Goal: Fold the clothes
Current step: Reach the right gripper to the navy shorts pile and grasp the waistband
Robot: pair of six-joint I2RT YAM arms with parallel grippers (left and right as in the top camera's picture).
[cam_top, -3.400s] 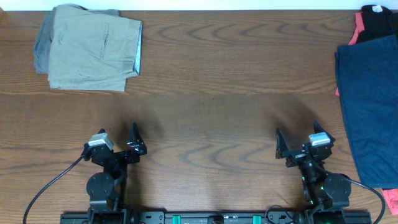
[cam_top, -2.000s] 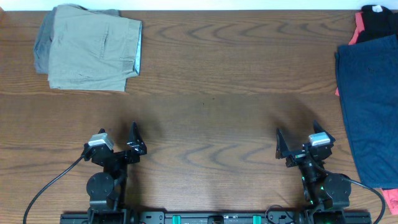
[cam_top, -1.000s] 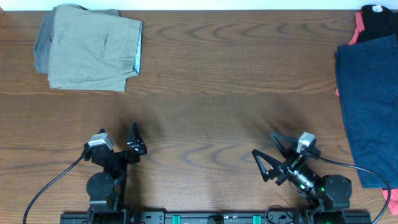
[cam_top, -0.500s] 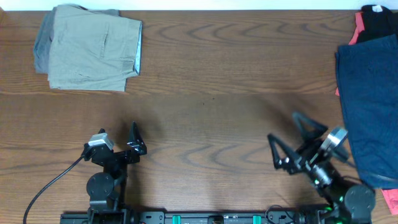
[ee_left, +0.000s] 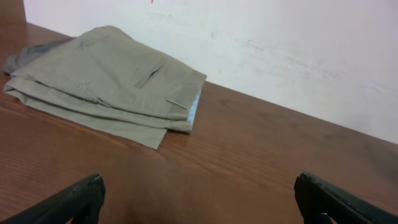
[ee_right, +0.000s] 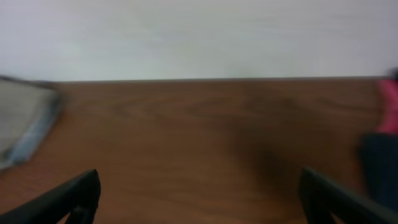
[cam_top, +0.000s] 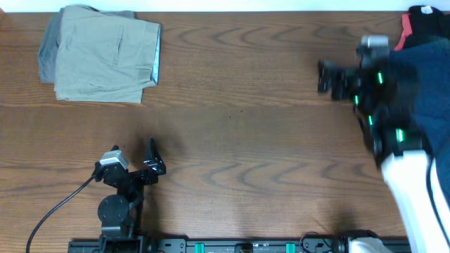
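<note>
The shorts' edge beside bare wood lies below my right gripper and to its right in the overhead view, so I will lower it that way, fingers tilting downward.
The dark navy-blue shorts lie flat at the table's right edge, and my right arm hides part of them. They show as a dark blur at the right of the right wrist view. My right gripper is raised over the far right of the table, just left of the shorts. It is blurred by motion, and its jaws stand wide open and empty in its wrist view. My left gripper rests near the front left, open and empty.
Folded khaki shorts lie at the far left corner and show in the left wrist view. A black garment with coral-pink cloth lies at the far right corner. A white wall backs the table.
My right arm has swung up from the front edge to the far right, beside and over the navy shorts. The left arm has not moved.
</note>
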